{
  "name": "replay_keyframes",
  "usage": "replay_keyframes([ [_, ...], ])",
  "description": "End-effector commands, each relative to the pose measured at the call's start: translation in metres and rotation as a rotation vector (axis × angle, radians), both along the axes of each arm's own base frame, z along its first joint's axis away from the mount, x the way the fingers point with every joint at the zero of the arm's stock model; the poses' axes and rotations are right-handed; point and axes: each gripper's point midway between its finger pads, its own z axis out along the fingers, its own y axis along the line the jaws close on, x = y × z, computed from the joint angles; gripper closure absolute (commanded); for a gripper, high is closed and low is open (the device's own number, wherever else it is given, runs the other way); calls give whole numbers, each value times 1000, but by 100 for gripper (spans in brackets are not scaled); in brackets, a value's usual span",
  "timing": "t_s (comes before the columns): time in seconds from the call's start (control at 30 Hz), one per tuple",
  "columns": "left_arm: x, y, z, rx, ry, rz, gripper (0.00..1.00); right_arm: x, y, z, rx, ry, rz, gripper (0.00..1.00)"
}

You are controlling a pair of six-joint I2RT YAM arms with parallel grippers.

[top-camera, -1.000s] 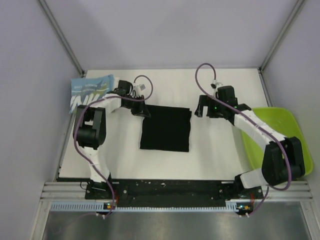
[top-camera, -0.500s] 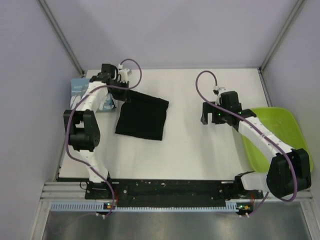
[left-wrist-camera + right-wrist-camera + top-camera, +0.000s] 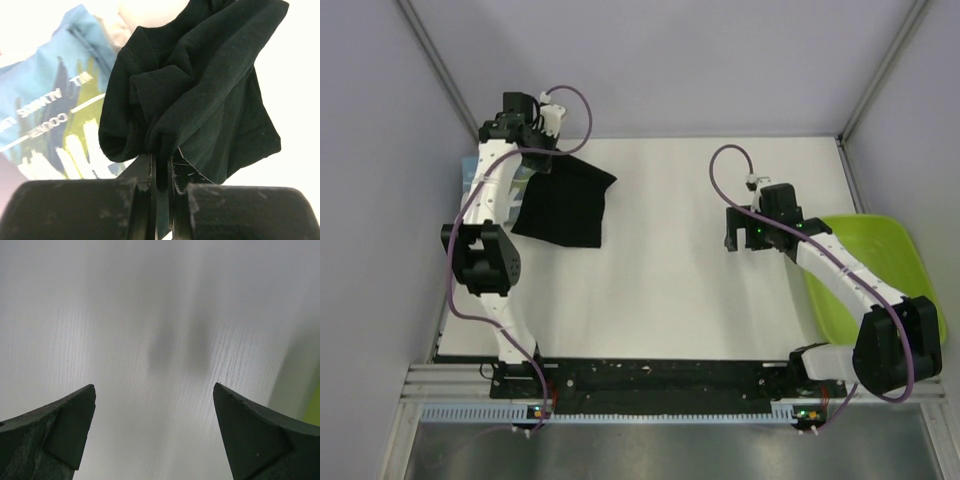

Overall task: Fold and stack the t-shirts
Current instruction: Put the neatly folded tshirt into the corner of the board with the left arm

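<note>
My left gripper should pull the black t-shirt's edge outward and to the left in the top view, over the light blue t-shirt (image 3: 472,172), and then release it, because the black t-shirt is mostly beside the light blue one.
My left gripper (image 3: 542,163) is shut on a corner of the folded black t-shirt (image 3: 565,205) and holds it at the table's far left. In the left wrist view the black t-shirt (image 3: 200,95) hangs bunched from my left gripper (image 3: 164,162), above the light blue t-shirt (image 3: 55,120) with white lettering. In the top view the light blue t-shirt (image 3: 472,172) is mostly hidden by the left arm and the black cloth. My right gripper (image 3: 727,229) is open and empty over bare table; the right wrist view shows my right gripper (image 3: 155,405) with its jaws wide apart.
A lime-green plastic tray (image 3: 900,265) stands at the table's right edge, beside the right arm. Grey walls close in on the left, back and right. The white table (image 3: 670,300) spreads between the arms.
My left gripper has carried the black t-shirt from the table's middle to the far left, over the light blue t-shirt. My right arm drew back slightly to the right, then stayed still.
</note>
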Motion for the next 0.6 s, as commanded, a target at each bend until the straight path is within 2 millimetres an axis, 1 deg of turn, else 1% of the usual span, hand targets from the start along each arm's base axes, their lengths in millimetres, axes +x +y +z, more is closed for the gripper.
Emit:
replay_keyframes([
  [0.0,14,27,54,106,-146,32,100,2,-7,-1,-39,-13,-3,1],
  [0.03,15,46,61,130,-166,71,100,2,-8,0,-40,-15,-5,1],
  [0.1,16,61,72,185,-197,101,100,3,-9,-1,-45,-13,-7,1],
  [0.27,17,88,100,259,-260,144,100,3,-9,-4,-50,-4,-4,1],
  [0.33,15,101,114,273,-297,172,100,3,-9,-6,-53,2,-3,1],
  [0.43,14,115,136,287,-364,206,100,2,-9,-7,-56,6,0,1],
  [0.5,13,124,145,298,-392,220,100,3,-9,-7,-57,5,1,1],
  [0.57,15,132,148,313,-407,236,100,3,-9,-7,-58,7,1,1],
])
